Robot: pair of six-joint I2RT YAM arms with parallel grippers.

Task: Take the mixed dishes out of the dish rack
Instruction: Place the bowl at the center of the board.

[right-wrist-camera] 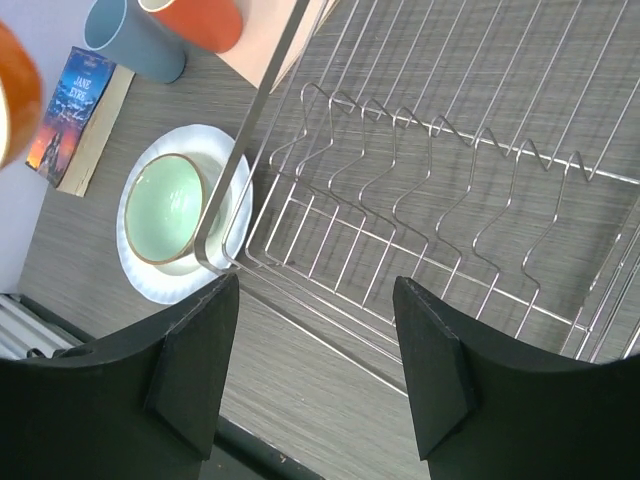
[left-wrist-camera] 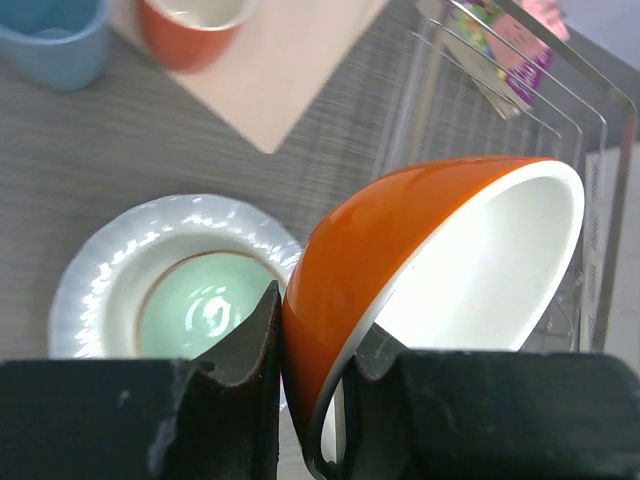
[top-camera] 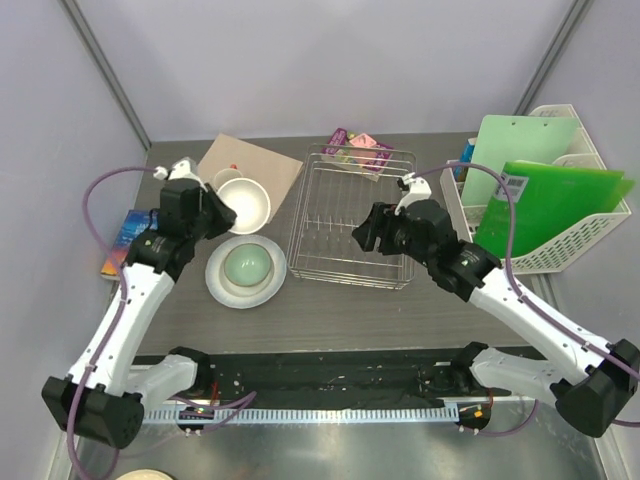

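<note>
The pale green bowl (top-camera: 247, 265) (left-wrist-camera: 209, 308) is empty. I will next move the cream bowl in my left gripper back and down into it.
My left gripper (top-camera: 222, 212) is shut on the rim of the cream bowl with the orange outside (top-camera: 243, 203), one finger inside and one outside (left-wrist-camera: 320, 385), and holds it tilted (left-wrist-camera: 450, 250) above the table left of the dish rack (top-camera: 350, 215). The pale green bowl (top-camera: 247, 265) sits in the white plate (top-camera: 220, 287) just below it. The light-blue cup (left-wrist-camera: 55, 35) and orange-red mug (left-wrist-camera: 195, 25) stand further back. The silver wire rack (right-wrist-camera: 430, 180) holds no dishes. My right gripper (top-camera: 372, 232) is open and empty over the middle of the rack.
A beige mat (top-camera: 255, 165) lies under the mug. A book (top-camera: 125, 240) lies at the far left. A white file basket (top-camera: 570, 250) with green folders stands at the right. Coloured packets (top-camera: 360, 148) lie behind the rack.
</note>
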